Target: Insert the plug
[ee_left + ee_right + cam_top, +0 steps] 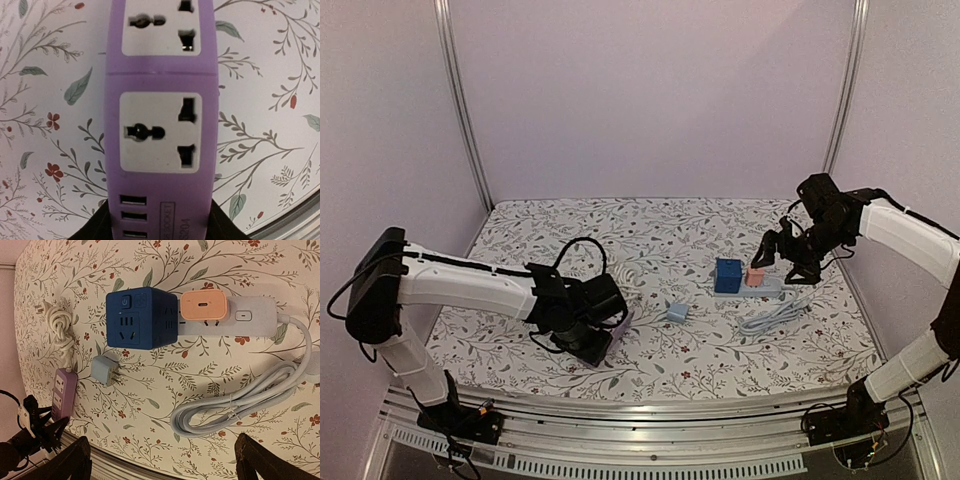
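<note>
Next, my left gripper lowers the purple strip, sockets facing up, onto bare floral cloth (604, 370) just below the gripper, and frees the strip's USB end.
My left gripper (603, 338) is shut on one end of a purple power strip (162, 125), its dark fingers (95, 227) pressed on both sides by the USB ports; two empty sockets face the left wrist camera. The strip also shows in the right wrist view (64, 392). A small light-blue plug adapter (677, 312) lies loose on the floral cloth, prongs out (104, 369). My right gripper (786, 262) hangs open and empty above a white power strip (250, 316), which carries a blue cube socket (141, 318) and an orange plug (204, 306).
A coiled grey cable (240, 400) lies in front of the white strip (765, 287). The purple strip's white cord, tied in a knot (60, 327), lies behind it. The table's front rail (640, 410) runs close below my left gripper.
</note>
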